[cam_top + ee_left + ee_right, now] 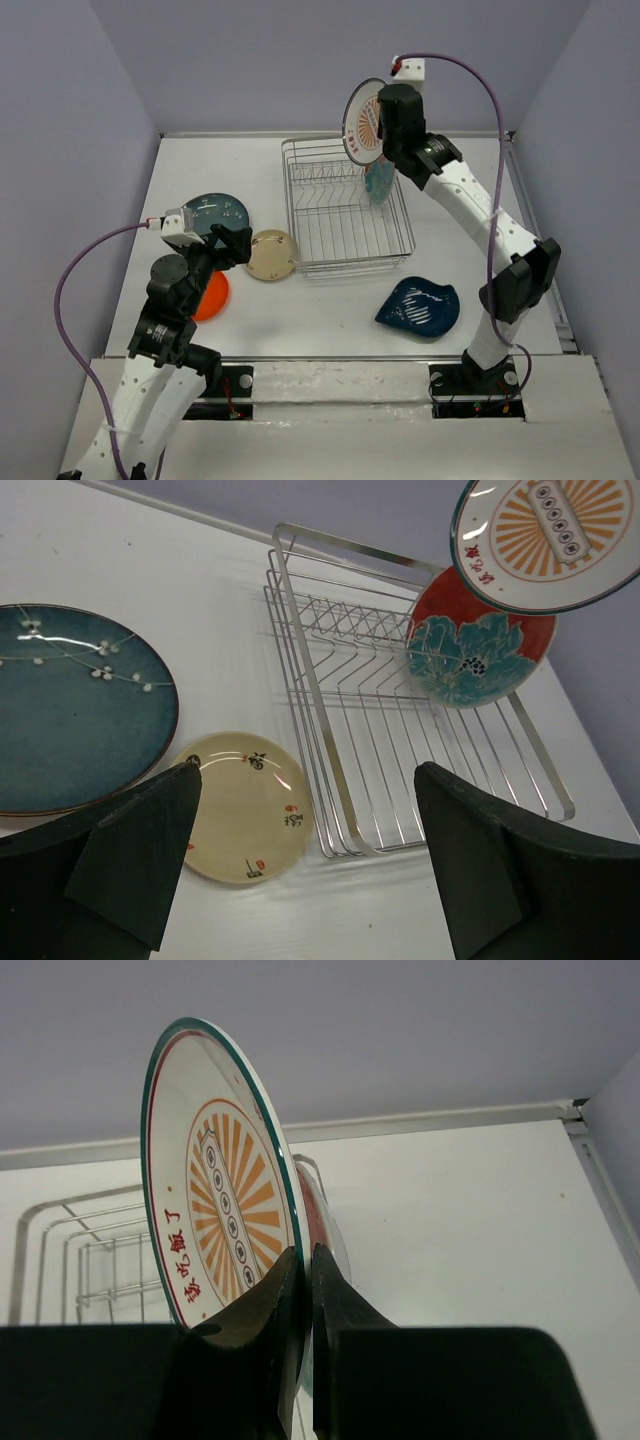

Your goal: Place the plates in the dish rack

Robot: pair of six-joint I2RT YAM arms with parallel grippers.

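I will next move my right gripper to its left in the top view and down to the free slot beside the patterned plate, to release there.
The silver wire dish rack (345,235) stands at the table's middle. A teal-and-red patterned plate (379,182) stands upright in its far right end; it also shows in the left wrist view (470,655). My right gripper (388,128) is shut on the rim of the white sunburst plate (364,122), holding it on edge above the rack's far end (225,1220). My left gripper (232,245) is open and empty, hovering by the beige plate (271,254). The dark teal speckled plate (215,214), orange plate (212,295) and dark blue striped plate (420,307) lie on the table.
The table is walled on three sides, with a raised rim along the back and right edges (505,135). The beige plate (245,805) lies just left of the rack's near left corner (345,845). The teal plate (70,705) lies further left.
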